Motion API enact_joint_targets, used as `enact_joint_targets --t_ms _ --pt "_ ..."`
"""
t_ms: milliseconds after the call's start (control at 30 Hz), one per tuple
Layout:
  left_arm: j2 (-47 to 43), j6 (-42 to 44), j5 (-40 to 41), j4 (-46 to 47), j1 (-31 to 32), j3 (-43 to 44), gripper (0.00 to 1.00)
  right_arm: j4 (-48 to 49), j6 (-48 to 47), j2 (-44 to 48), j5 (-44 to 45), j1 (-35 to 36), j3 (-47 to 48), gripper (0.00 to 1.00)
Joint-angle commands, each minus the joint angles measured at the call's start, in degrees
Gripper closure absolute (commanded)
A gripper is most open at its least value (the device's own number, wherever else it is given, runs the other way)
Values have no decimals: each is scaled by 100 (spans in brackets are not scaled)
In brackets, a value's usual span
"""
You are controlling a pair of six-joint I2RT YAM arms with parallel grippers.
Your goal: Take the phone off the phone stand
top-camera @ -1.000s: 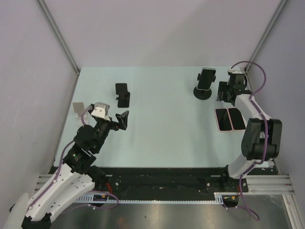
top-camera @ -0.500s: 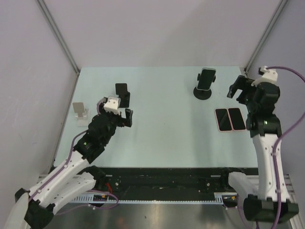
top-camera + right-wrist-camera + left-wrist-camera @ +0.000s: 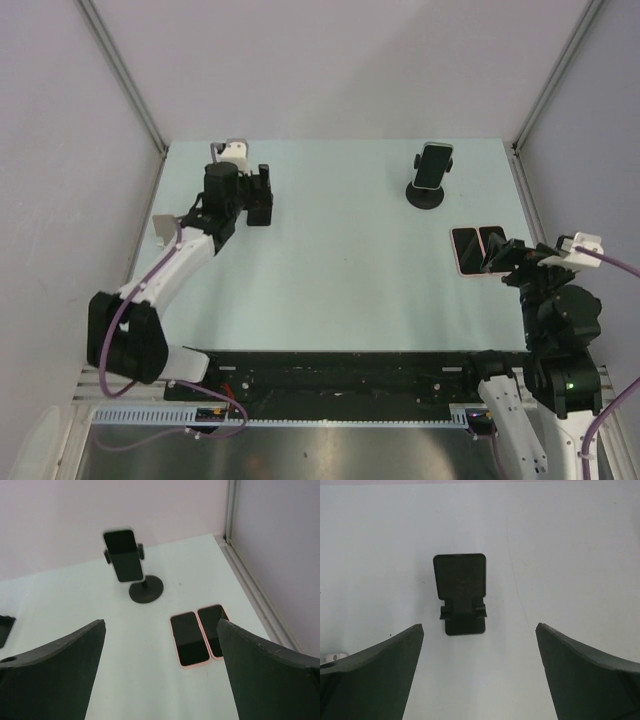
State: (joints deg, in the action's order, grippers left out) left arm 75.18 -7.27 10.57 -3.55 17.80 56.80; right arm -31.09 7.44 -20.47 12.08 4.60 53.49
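I will next move my left gripper down and outward, with its open fingers around both clear sides of the black folding stand's upper plate (image 3: 260,205) (image 3: 460,575), because the plate is below and outward of that gripper.
A black-screened phone (image 3: 434,165) (image 3: 123,555) stands upright, clamped in a black phone stand with a round base (image 3: 427,195) (image 3: 146,589), at the back right of the table. My right gripper (image 3: 510,258) (image 3: 161,621) hangs open and empty well in front of it, near the table's right edge, facing the stand. My left gripper (image 3: 265,195) (image 3: 479,626) is open and empty at the back left, hovering over an empty black folding stand (image 3: 461,592).
Two phones in pink cases (image 3: 189,639) (image 3: 214,630) lie flat side by side under the right gripper, in front of the round base. A small white stand (image 3: 165,228) sits at the table's left edge. Metal posts and grey walls close in the sides and back.
The right arm pulled back from the far right corner toward the near right, its jaws spreading wider. The left arm swung from the near left out over the black folding stand.
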Motion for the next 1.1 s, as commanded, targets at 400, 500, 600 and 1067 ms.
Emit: enact_joint_targets --t_ms 400,500,600,1067 --pt "2456 410 -284 91 -699 1992 0 288 -252 1862 1271 823 -1561 0" --pt "2764 454 -231 83 -717 2177 0 332 -278 1871 1236 823 -1605 0" --pt "3010 481 -248 83 -717 2335 0 332 -287 1871 1236 832 -1640 0" --pt "3434 876 -151 48 -717 2494 16 393 -331 1871 1209 841 -1711 0"
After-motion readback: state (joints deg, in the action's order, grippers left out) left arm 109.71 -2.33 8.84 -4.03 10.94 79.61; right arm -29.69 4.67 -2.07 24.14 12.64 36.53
